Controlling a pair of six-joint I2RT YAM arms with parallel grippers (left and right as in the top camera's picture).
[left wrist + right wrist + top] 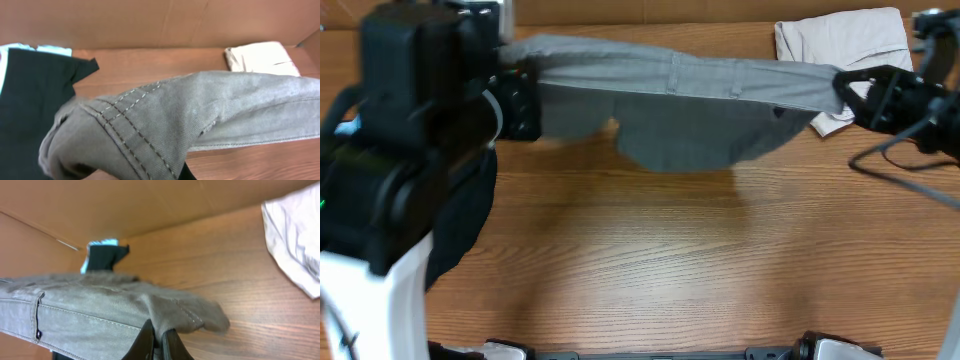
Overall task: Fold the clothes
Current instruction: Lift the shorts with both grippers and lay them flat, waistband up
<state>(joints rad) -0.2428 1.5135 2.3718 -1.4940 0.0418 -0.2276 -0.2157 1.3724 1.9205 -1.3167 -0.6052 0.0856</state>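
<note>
Next, my left gripper lowers outward to the bare wood before the cardboard wall (610,32) (137,65) and releases the grey shorts, since that part lies below and outward.
The clothes (690,110), mid-grey woven shorts, hang stretched in the air across the back of the table, sagging in the middle. My left gripper (527,92) is shut on their left end. In the left wrist view the grey cloth (165,120) with its double stitching drapes over the jaws and hides them. My right gripper (844,90) is shut on the right end. There, in the right wrist view, two dark fingertips (145,342) pinch a fold of the shorts (100,305) high above the wood.
Beige shorts (845,45) lie folded at the back right, close behind the right gripper. A black T-shirt (460,220) lies at the left under the left arm. A cardboard wall (150,22) runs along the back. A cable (905,170) trails by the right arm.
</note>
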